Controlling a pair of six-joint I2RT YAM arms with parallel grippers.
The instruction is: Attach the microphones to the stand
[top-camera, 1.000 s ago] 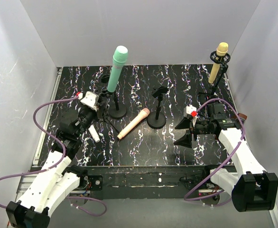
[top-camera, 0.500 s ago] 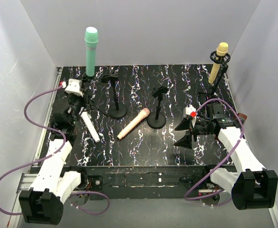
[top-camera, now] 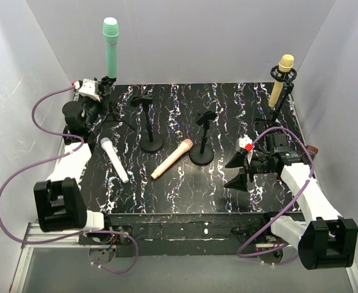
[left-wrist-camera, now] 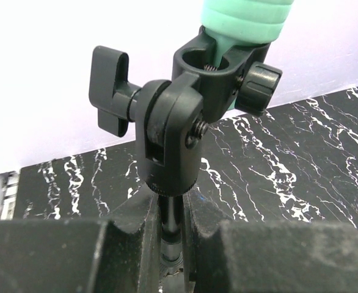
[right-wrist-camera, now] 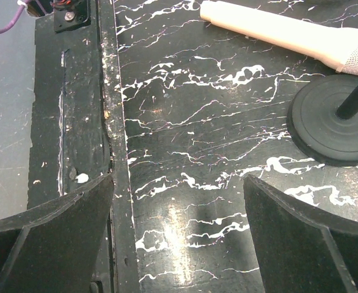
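Note:
My left gripper will move down, away from the side and toward the nearest round-based stand (top-camera: 148,127) next, because the clip already holds the teal-green microphone. Then it will let go of the pole.
My left gripper (top-camera: 104,90) is at the back left corner, shut on the thin pole (left-wrist-camera: 169,223) of a black stand. That stand's clip (left-wrist-camera: 223,64) holds the teal-green microphone (top-camera: 110,47), which stands upright. The yellow-tan microphone (top-camera: 281,78) sits tilted in a stand at the back right. The peach-pink microphone (top-camera: 173,159) and the white microphone (top-camera: 115,160) lie flat on the black marbled table (top-camera: 185,189). My right gripper (top-camera: 233,172) hovers open over the table's right front, empty. In the right wrist view the peach-pink microphone (right-wrist-camera: 289,36) lies ahead of it.
Two black stands with empty clips are mid-table, one on a round base (top-camera: 152,144), the other on a round base (top-camera: 201,155) beside the peach-pink microphone. White walls close in the back and sides. The table's front edge strip (right-wrist-camera: 109,152) runs under my right gripper.
My left arm has swung left and back, carrying the stand with the teal-green microphone from mid-table to the back left corner; the microphone now stands upright. The right arm has stayed put.

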